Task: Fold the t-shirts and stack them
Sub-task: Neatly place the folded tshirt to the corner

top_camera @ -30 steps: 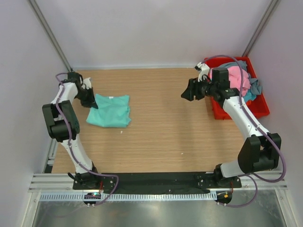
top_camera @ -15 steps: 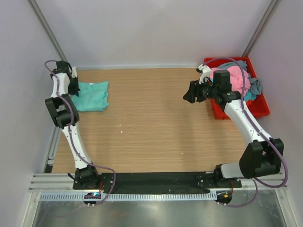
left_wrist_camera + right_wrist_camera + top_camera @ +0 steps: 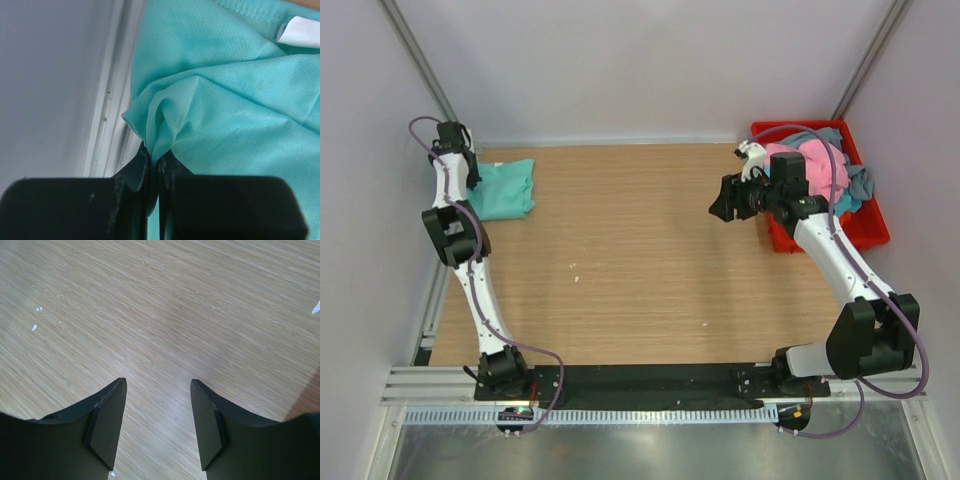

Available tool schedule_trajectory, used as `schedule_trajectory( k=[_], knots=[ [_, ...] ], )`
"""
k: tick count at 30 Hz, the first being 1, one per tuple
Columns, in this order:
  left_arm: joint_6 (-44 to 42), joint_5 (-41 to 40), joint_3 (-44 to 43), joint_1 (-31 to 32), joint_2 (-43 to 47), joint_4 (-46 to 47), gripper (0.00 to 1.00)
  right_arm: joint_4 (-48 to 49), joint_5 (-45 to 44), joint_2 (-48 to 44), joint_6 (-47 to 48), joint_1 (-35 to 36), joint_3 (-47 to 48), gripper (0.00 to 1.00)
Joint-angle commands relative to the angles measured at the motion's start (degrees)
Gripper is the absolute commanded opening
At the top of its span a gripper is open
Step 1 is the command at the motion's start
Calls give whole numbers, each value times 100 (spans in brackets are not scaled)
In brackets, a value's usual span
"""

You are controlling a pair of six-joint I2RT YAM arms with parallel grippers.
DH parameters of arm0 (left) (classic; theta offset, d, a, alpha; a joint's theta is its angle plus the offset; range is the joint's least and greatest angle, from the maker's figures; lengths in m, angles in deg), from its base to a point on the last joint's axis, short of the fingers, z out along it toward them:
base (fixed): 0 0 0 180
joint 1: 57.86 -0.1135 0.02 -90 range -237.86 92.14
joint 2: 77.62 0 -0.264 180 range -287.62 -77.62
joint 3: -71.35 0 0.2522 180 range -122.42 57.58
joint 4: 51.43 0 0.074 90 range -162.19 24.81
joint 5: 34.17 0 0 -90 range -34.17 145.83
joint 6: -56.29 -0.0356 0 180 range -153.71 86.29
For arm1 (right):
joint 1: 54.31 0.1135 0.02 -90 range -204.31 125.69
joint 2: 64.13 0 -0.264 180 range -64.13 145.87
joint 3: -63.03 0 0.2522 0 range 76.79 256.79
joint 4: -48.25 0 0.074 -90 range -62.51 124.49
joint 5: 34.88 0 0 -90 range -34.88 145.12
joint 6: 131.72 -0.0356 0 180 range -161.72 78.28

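Note:
My left gripper slides outward toward the table's far corner next and releases the bunched fold, since bare wood still shows beyond the teal-green t-shirt (image 3: pixel 504 187).
A folded teal-green t-shirt (image 3: pixel 504 187) lies at the far left corner of the wooden table. My left gripper (image 3: pixel 470 178) is shut on its left edge; in the left wrist view the jaws pinch a bunched fold of the teal-green t-shirt (image 3: pixel 225 110) at the gripper (image 3: pixel 153 156), beside the table's metal side rail. My right gripper (image 3: pixel 720 205) is open and empty, held above bare wood left of the red bin; it shows in the right wrist view (image 3: pixel 157 385). Pink (image 3: pixel 815 165), grey-blue (image 3: pixel 858 184) and turquoise-blue (image 3: pixel 842 204) shirts are piled in the bin.
The red plastic bin (image 3: pixel 868 232) stands at the far right of the table. A white label (image 3: pixel 300 31) shows on the teal shirt's collar. Small white specks (image 3: pixel 574 278) lie on the wood. Walls close in the left, back and right sides.
My left gripper has dragged the teal-green t-shirt from the left-middle of the table back and left into the far left corner. My right gripper has shifted slightly right.

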Motion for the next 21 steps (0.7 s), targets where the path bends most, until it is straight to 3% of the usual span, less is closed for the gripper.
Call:
schedule_trajectory(
  k=[1,21],
  knots=[
    [91,-323,-456,-79,-57,532,0,64,-65,-291,91,-45,51,60],
    [-542,-948,-510,-62,-215,1428,2,231,85,-309,-67,-291,-169,60]
  ],
)
